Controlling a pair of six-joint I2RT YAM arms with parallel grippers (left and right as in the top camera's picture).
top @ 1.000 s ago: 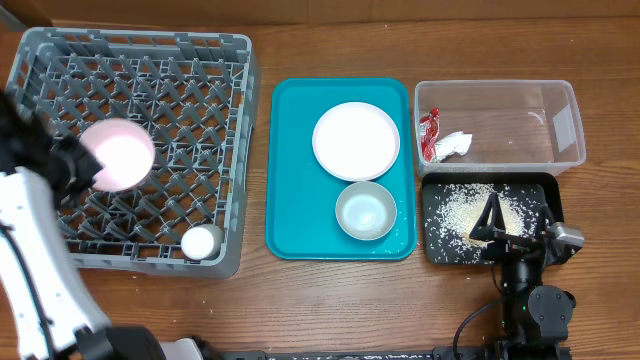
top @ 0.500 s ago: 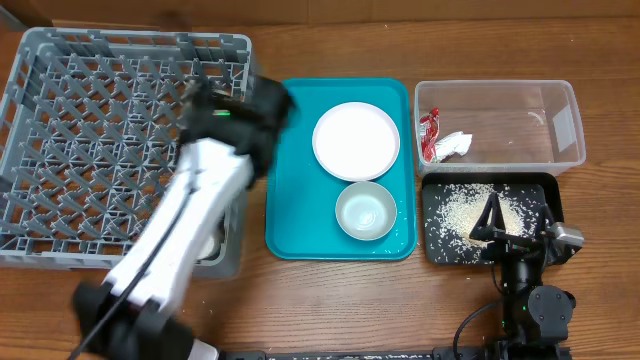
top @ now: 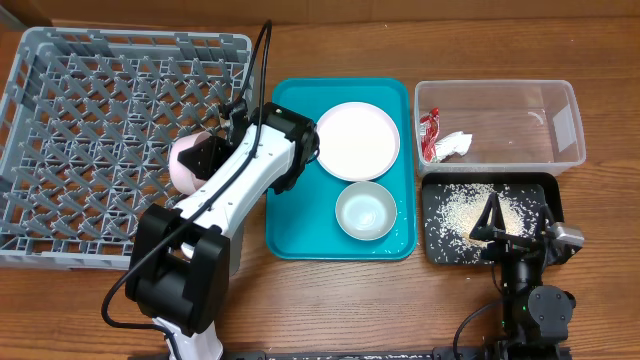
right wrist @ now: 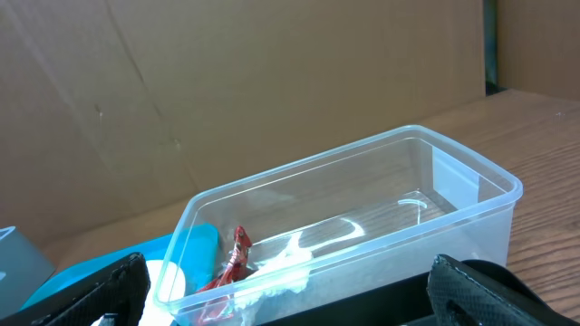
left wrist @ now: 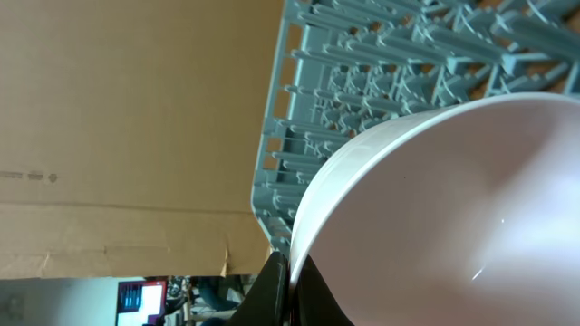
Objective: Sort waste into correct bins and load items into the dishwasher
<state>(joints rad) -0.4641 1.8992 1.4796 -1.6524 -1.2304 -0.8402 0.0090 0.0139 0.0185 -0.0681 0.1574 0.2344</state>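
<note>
The robot will next bring the light pink bowl down onto the grey dish rack's rows near the teal tray [top: 295,200], and then its left gripper will open.
My left gripper [top: 205,155] is shut on the rim of a light pink bowl [top: 187,160] and holds it tilted over the right part of the grey dish rack [top: 90,120]. In the left wrist view the bowl [left wrist: 453,217] fills the lower right of the frame, with the jaws [left wrist: 290,290] pinching its edge. The white plate [top: 356,140] and the green-rimmed bowl [top: 365,211] sit on the teal tray [top: 295,200]. The clear tub [top: 500,125] holds the red wrapper [top: 430,135] and the tissue [top: 455,145]. Rice grains [top: 465,210] lie in the black tray [top: 540,195]. My right gripper [top: 497,225] is open above it. No chopsticks are in view.
The left arm lies across the rack's front right corner and the teal tray's left edge. The right wrist view shows the clear tub [right wrist: 362,226] with the wrapper [right wrist: 237,258] and tissue [right wrist: 281,267], between the open fingers [right wrist: 299,303]. Cardboard walls stand behind.
My left arm has swung from the rack's left side to its right side, carrying the bowl. The right arm has not moved.
</note>
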